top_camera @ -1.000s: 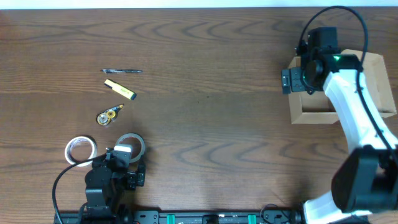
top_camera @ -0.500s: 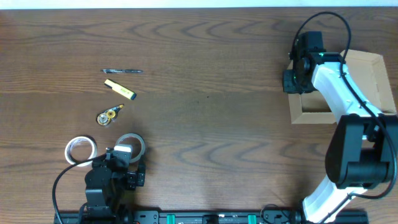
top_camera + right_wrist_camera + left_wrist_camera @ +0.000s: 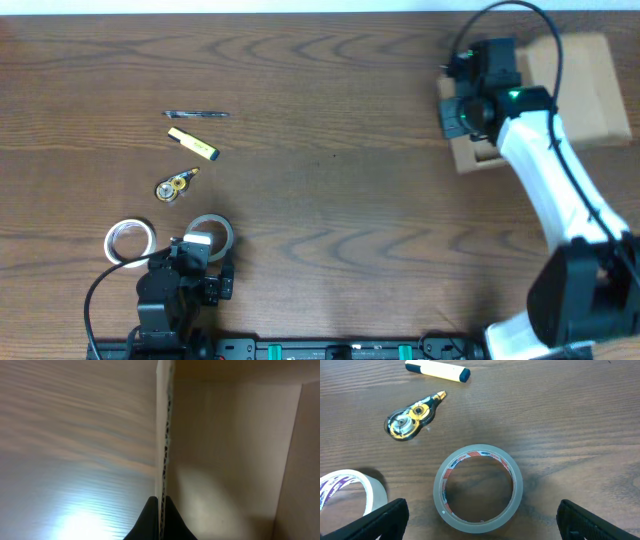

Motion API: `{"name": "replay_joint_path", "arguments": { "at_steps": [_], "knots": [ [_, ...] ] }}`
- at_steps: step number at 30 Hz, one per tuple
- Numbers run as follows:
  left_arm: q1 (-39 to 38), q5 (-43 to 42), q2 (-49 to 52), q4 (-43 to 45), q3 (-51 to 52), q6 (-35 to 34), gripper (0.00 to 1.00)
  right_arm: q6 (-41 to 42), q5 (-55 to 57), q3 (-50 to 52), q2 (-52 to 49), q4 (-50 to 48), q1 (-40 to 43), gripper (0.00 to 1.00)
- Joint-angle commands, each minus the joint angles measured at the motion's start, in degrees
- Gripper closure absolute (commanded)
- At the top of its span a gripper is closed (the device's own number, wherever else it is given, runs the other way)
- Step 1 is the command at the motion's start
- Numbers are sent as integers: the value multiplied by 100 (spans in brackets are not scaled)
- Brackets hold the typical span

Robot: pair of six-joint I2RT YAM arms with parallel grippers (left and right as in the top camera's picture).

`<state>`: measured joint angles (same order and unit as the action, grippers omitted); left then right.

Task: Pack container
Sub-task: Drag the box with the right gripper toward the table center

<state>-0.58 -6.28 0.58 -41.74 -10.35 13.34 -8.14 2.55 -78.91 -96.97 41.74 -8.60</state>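
Note:
My right gripper draws the container's gripped side to the left in the overhead view and somewhat back next, since the container stands far from the tape rolls.
The container, a tan cardboard box, sits at the far right of the table. Its near-left wall runs up the middle of the right wrist view, and my right gripper is shut on that wall's edge, one dark finger on each side. The box interior shows to the right of the wall and looks bare. My left gripper stands open at the near left, just short of a greyish tape roll and holding nothing.
A white tape roll lies beside the greyish tape roll. Farther back lie a correction-tape dispenser, a yellow highlighter and a pen. The right arm reaches across the near right of the table.
My right gripper closed on the box's left wall, and the box has shifted left and toward the table's far edge. The left arm has not moved.

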Motion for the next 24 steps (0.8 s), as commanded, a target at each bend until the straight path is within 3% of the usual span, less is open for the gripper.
{"name": "replay_joint_path", "arguments": {
  "at_steps": [1,5,10,24],
  "knots": [
    [20,-79,-37,-42,92,17,5,-1165,-501,-103,232,-87,-636,99],
    [20,-79,-37,-42,92,17,5,-2085,-994,-103,170,-105,-1471,99],
    [20,-79,-37,-42,92,17,5,-2531,-1521,-101,-11,52,-2050,99],
    [20,-79,-37,-42,92,17,5,-3978,-1974,-101,-763,839,-2450,99]
  ]
}}
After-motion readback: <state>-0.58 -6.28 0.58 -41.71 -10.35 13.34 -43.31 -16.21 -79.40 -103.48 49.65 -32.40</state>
